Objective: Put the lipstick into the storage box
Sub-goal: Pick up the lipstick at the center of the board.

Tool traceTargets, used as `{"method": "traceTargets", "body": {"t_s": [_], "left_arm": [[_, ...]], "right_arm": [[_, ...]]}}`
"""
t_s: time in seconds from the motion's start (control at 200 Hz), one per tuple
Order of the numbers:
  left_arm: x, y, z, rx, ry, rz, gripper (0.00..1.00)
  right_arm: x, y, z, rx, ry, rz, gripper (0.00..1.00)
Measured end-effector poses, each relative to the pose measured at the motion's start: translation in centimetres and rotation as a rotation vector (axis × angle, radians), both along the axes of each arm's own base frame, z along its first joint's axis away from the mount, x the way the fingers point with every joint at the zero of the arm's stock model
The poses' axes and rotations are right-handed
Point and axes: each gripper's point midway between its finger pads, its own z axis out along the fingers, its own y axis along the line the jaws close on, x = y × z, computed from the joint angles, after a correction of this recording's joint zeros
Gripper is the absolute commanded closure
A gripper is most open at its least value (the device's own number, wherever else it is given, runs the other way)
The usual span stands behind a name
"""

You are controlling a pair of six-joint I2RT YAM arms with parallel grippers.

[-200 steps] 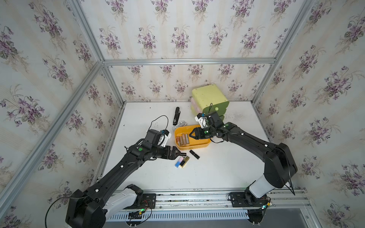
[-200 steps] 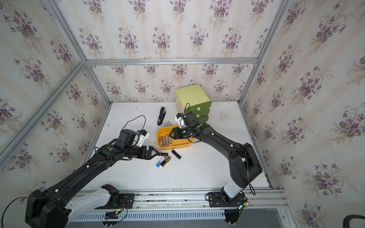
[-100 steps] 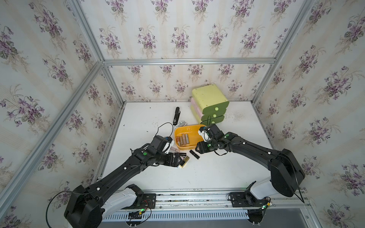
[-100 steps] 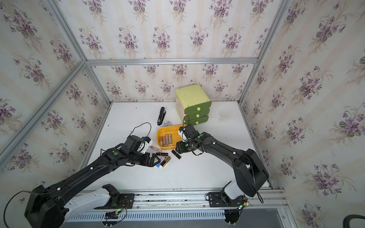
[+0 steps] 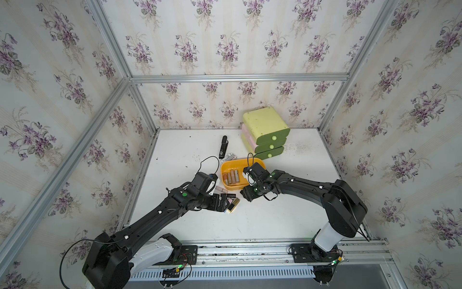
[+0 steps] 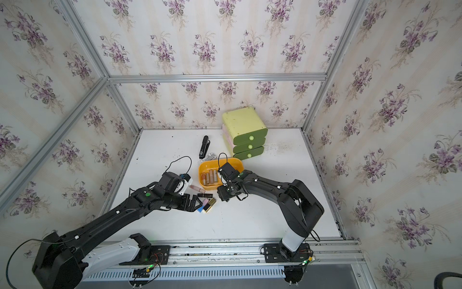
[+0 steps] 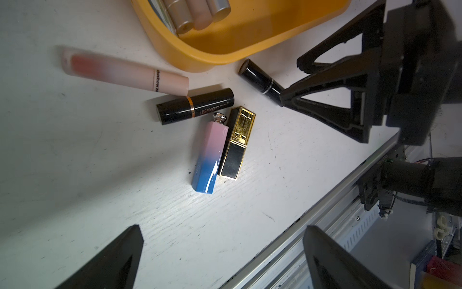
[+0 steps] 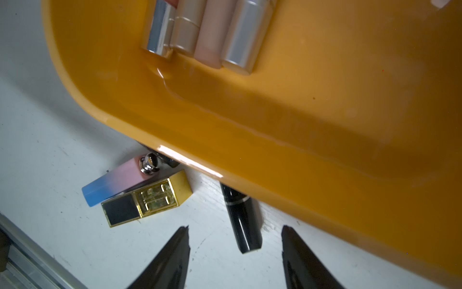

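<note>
I will next lower my right gripper beside the front side of the box and close it on the silver-ringed lipstick's near end (image 8: 247, 232), because that end sticks out clear of the box's rim.
The orange storage box (image 5: 240, 164) (image 6: 212, 164) sits mid-table with several lipstick tubes (image 5: 231, 177) lying side by side in it. In front of it lie loose lipsticks: a pale pink tube (image 7: 120, 72), a black one with a copper ring (image 7: 195, 106), a pink-to-blue one (image 7: 210, 152), a gold-and-black one (image 7: 237, 142), and a black one with a silver ring (image 8: 243, 225). My right gripper (image 8: 235, 229) (image 5: 246, 196) is low at the box's front wall, open, its fingertips either side of that silver-ringed lipstick's end. My left gripper (image 7: 222, 227) (image 5: 222, 204) is wide open and empty beside the pink-blue and gold lipsticks.
A pale yellow-green three-drawer unit (image 5: 266, 132) stands behind the box. A black stapler (image 5: 223, 147) and a small silver item (image 5: 230, 157) lie at the box's back left. The metal front rail (image 5: 250, 244) borders the table.
My right gripper has come from above the box down to the table in front of it, by the black lipstick. My left arm has dropped a little beside the lipstick cluster.
</note>
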Motion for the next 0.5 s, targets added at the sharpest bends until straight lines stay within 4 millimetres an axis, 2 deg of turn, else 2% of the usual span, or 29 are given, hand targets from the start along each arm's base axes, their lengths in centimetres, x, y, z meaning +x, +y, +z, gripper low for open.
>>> {"method": "traceTargets", "body": {"t_s": [0.5], "left_arm": [[0.1,0.1,-0.2,0.013,-0.002,-0.010,0.00]], "right_arm": [[-0.6,0.0,-1.8,-0.056,0.014,0.025,0.43]]}}
